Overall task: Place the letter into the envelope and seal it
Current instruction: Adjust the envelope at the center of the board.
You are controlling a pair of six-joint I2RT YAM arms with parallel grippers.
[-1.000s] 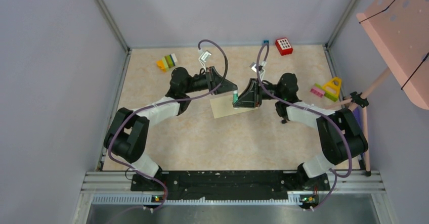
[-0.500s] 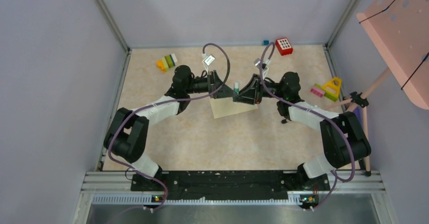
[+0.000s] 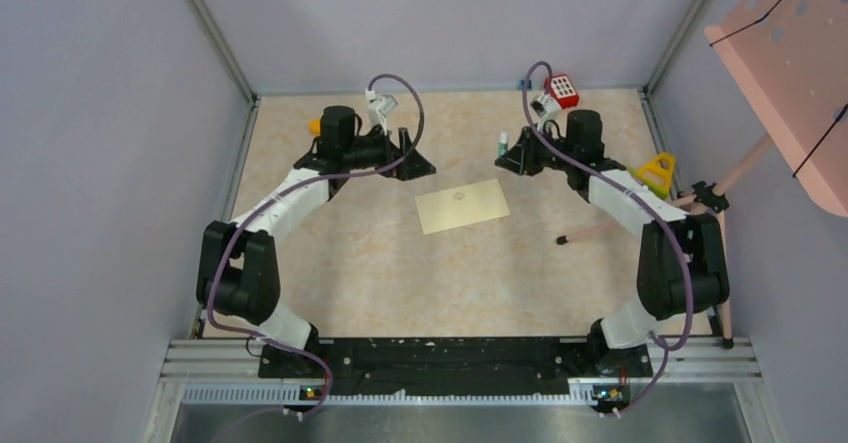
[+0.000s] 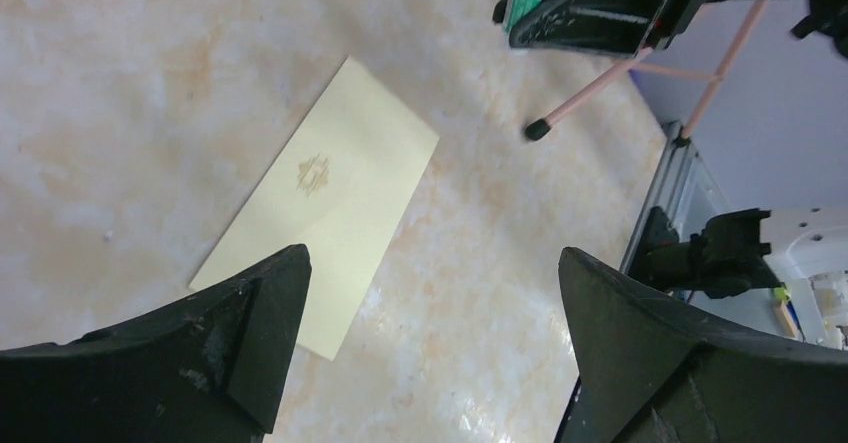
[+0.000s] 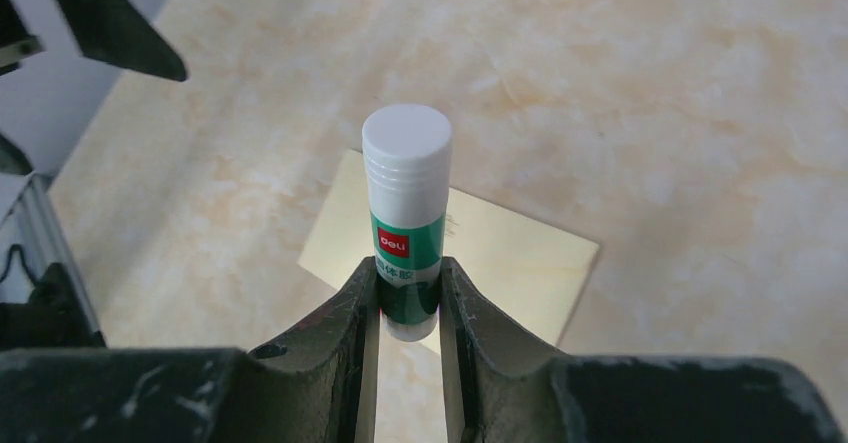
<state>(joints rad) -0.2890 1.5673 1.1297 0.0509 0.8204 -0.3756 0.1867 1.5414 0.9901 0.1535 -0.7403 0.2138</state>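
Note:
My right gripper should next move down and back to the bare tabletop [image 5: 612,308] beside the envelope's nearer short edge and release the glue stick [image 5: 406,213].
The pale cream envelope [image 3: 462,206] lies flat and closed on the table's middle, a small dark mark on its face, with no gripper touching it. It also shows in the left wrist view as the envelope [image 4: 330,193] and in the right wrist view as the envelope [image 5: 510,263]. My left gripper [image 3: 420,168] hovers off its far left, jaws wide open and empty [image 4: 432,263]. My right gripper [image 5: 409,275] is shut on a green and white glue stick [image 5: 406,213], held upright, cap on, off the envelope's far right [image 3: 503,145]. The letter is out of view.
A red block with white buttons [image 3: 561,91] and a small blue piece [image 3: 524,84] sit at the back wall. A yellow triangle toy [image 3: 657,173] lies at the right. A pink rod with a black tip [image 3: 563,239] reaches onto the table. An orange block [image 3: 315,124] peeks out behind the left arm.
Both arms drew back from over the envelope toward the far side, leaving it uncovered. The left gripper's jaws opened wide. The right gripper carried the glue stick away with it.

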